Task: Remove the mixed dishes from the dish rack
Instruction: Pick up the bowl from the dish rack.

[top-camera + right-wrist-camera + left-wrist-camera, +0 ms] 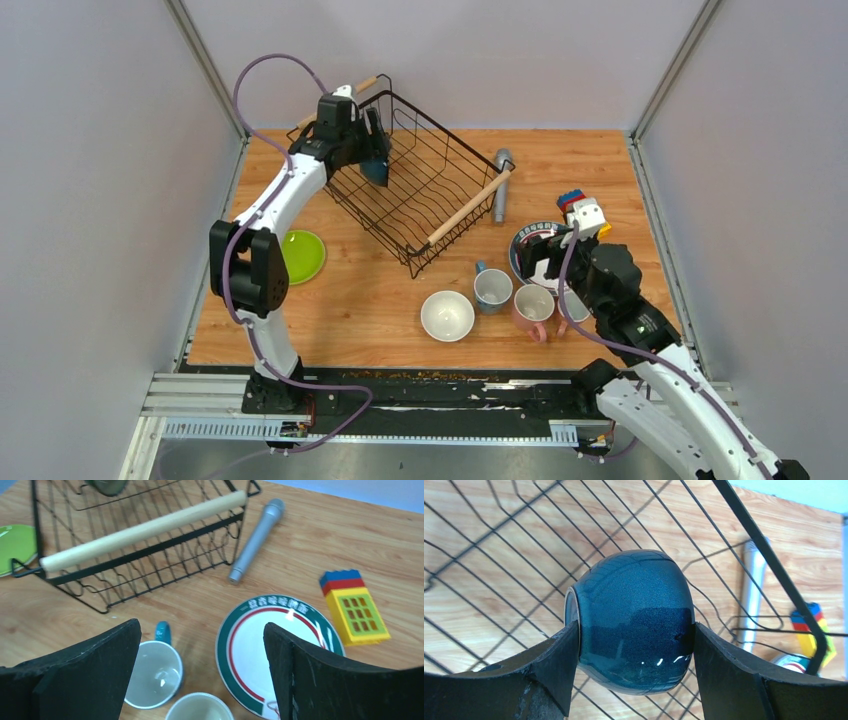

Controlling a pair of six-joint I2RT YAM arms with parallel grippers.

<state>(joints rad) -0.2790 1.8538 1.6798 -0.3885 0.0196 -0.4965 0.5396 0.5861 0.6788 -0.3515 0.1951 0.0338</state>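
Next, my right gripper reaches over the rack onto the dark teal bowl's free rim (375,181) (109,490), which is outward of it and to its left in the top view.
My left gripper (372,150) is shut on a dark teal bowl (634,620) and holds it on its side above the floor of the black wire dish rack (425,215); both fingers (554,665) press its sides. The bowl shows in the top view (376,168) just left of the rack's middle. My right gripper (202,670) is open and empty above a blue-grey mug (152,675), a pink mug (532,305) and a white plate with a teal and red rim (265,645). A white bowl (447,315) and a lime-green plate (302,255) lie on the table.
A grey cylinder (502,183) lies beside the rack's right wooden handle (470,207). A yellow-red-blue toy block (352,605) stands right of the patterned plate. The rack sits flat on the table. Grey walls close in the table on three sides.
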